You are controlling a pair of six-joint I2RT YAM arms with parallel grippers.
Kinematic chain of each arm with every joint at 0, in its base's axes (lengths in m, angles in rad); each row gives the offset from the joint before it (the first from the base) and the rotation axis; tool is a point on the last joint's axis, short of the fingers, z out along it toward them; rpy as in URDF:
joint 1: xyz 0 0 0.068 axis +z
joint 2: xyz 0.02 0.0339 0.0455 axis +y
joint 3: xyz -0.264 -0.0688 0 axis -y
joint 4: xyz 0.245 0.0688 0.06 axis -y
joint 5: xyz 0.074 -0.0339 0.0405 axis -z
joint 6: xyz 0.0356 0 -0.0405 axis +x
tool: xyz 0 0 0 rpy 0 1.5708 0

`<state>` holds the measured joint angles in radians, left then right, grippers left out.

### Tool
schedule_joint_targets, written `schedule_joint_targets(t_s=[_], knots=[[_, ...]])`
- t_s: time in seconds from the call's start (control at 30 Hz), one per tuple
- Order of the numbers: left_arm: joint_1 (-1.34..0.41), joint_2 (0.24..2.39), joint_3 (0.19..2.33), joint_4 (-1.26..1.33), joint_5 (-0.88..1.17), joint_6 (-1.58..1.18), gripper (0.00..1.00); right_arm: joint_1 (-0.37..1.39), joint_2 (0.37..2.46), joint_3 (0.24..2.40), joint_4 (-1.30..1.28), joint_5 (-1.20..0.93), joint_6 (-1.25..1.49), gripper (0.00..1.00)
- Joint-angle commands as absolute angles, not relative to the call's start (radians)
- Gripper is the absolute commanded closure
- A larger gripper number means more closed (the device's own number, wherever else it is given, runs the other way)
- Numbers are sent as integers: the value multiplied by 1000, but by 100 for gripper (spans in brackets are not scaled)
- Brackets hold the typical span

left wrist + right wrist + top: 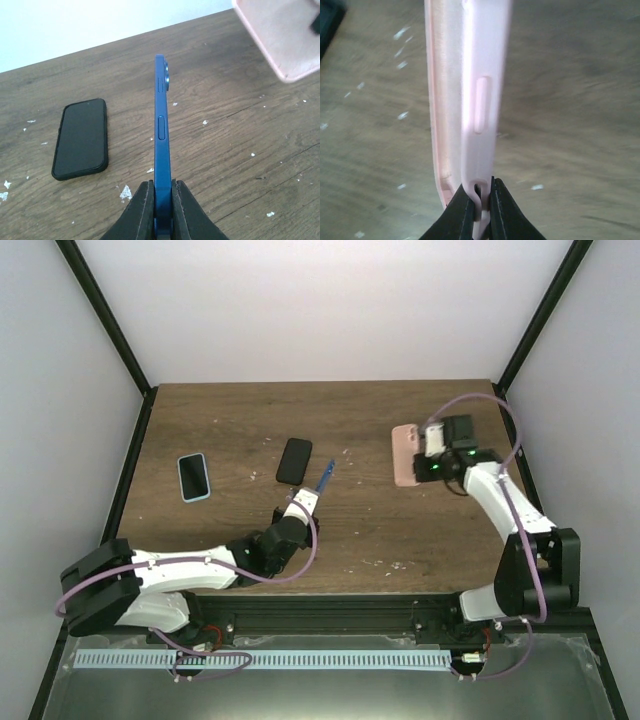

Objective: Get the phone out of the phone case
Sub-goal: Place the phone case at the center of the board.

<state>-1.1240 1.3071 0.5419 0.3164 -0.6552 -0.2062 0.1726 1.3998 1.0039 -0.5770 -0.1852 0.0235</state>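
Note:
The blue phone is out, so the robot's right gripper will next carry the empty pink case to the right in the top view and set it down on empty table.
My left gripper (305,498) is shut on a bare blue phone (325,477) and holds it on edge above the table middle. In the left wrist view the blue phone (161,135) runs away from my jaws (162,197), side buttons showing. My right gripper (437,462) is shut on the rim of an empty pink case (406,454), held off the table at the right. In the right wrist view the pink case (470,95) stands on edge between my jaws (479,202), its hollow inside facing left.
A black phone (294,460) lies flat beside the blue one and shows in the left wrist view (81,138). A phone in a light blue case (194,477) lies at the left. White flecks dot the wooden table (250,420). White walls enclose it.

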Motion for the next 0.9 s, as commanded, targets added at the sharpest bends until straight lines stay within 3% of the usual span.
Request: schedule_joint_targets(t_s=[0.0, 0.17, 0.6, 0.77, 0.87], knots=[[-1121, 1278, 564, 356, -697, -156, 100, -14, 1456, 1142, -649, -337, -280, 99], [-1121, 1319, 598, 310, -712, -107, 100, -80, 1631, 1260, -843, -342, -446, 99], [-1121, 1450, 676, 297, -726, -37, 100, -230, 1929, 1464, -968, -398, -440, 97], [-1120, 1539, 755, 302, -755, 49, 100, -250, 1989, 1504, -929, -413, -389, 87], [-1121, 1598, 810, 294, -784, 94, 100, -277, 2004, 1514, -917, -456, -362, 71]])
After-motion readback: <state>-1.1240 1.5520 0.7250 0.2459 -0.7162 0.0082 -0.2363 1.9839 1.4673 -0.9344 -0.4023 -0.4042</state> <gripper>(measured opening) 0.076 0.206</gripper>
